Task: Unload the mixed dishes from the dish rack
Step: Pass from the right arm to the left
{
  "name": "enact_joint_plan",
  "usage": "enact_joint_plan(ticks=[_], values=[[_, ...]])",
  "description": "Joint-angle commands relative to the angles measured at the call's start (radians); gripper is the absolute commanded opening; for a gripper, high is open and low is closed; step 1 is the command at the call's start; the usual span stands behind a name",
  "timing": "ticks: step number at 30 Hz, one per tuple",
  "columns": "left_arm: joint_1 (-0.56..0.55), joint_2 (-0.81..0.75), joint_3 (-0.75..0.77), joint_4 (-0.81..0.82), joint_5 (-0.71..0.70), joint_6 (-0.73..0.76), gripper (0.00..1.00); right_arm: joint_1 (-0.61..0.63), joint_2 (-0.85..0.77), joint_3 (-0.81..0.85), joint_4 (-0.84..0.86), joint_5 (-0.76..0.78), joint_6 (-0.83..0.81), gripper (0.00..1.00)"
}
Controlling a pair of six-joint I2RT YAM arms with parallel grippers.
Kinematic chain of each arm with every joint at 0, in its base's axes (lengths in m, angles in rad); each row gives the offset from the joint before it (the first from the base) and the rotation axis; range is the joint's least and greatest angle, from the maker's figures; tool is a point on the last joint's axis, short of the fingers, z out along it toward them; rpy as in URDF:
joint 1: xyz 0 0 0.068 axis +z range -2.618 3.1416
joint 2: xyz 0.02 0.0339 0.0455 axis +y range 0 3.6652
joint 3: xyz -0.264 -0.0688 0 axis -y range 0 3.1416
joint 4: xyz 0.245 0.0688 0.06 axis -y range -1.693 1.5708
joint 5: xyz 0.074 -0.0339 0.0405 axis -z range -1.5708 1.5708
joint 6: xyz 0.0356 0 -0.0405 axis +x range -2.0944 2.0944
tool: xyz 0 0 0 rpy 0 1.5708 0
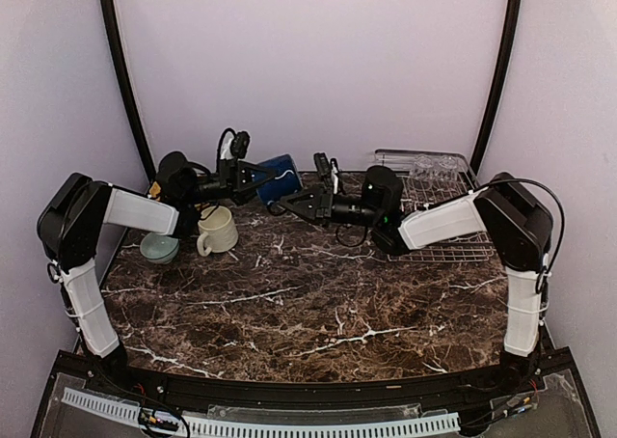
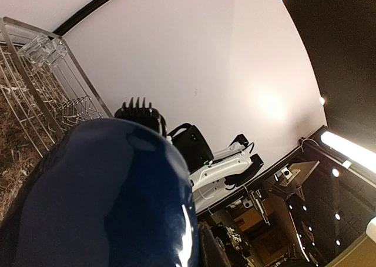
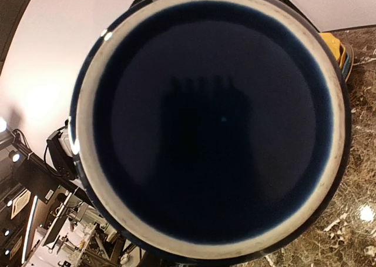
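Next, my left gripper tips downward, lowers the navy mug onto the bare tabletop beside the cream mug (image 1: 218,232), which lies below the gripper, and releases the mug there.
The dark navy mug (image 1: 281,175) hangs above the table's back middle. My left gripper (image 1: 260,175) is shut on it; the mug (image 2: 100,196) fills the left wrist view with one finger (image 2: 226,243) beside it. My right gripper (image 1: 289,203) sits just below the mug, fingers spread and empty in the top view. The right wrist view shows mostly the mug's base (image 3: 211,120), with table, plates and room around it; its own fingers are hidden. The dish rack (image 1: 453,240) is at the back right with the clear glass tumbler (image 1: 434,162) at its far end. The cream mug (image 1: 218,232) and greenish bowl (image 1: 159,248) stand on the left.
A stack of yellow plates (image 3: 335,46) with a blue plate's edge beneath lies at the back left, mostly hidden behind my left arm. The rack (image 2: 35,102) and tumbler (image 2: 44,49) also show in the left wrist view. White walls close the back and sides.
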Motion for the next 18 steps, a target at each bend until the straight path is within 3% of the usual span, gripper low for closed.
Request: enact_joint_plan(ticks=[1, 6, 10, 12, 13, 14, 15, 16, 18], values=[[-0.003, -0.029, 0.004, 0.065, 0.008, -0.024, 0.03, 0.004, -0.015, 0.002, 0.059, 0.015, -0.042, 0.19], [-0.002, -0.04, 0.001, 0.035, 0.007, 0.007, 0.01, -0.002, -0.068, -0.054, -0.043, 0.078, -0.108, 0.48], [0.0, -0.076, 0.006, -0.178, -0.001, 0.157, 0.01, -0.026, -0.138, -0.135, -0.157, 0.161, -0.167, 0.69], [0.0, -0.112, 0.026, -0.438, -0.032, 0.342, 0.01, -0.039, -0.179, -0.164, -0.232, 0.203, -0.206, 0.74], [0.0, -0.139, 0.059, -0.683, -0.086, 0.495, 0.01, -0.045, -0.199, -0.175, -0.276, 0.225, -0.229, 0.76], [-0.003, -0.151, 0.083, -0.807, -0.126, 0.582, 0.01, -0.051, -0.218, -0.183, -0.319, 0.248, -0.251, 0.77], [-0.008, -0.166, 0.138, -1.064, -0.223, 0.739, 0.01, -0.055, -0.243, -0.189, -0.374, 0.274, -0.275, 0.78], [-0.012, -0.167, 0.167, -1.277, -0.338, 0.802, 0.01, -0.058, -0.262, -0.195, -0.408, 0.296, -0.296, 0.79], [-0.026, -0.156, 0.243, -1.472, -0.463, 0.926, 0.01, -0.063, -0.29, -0.203, -0.462, 0.335, -0.332, 0.81]])
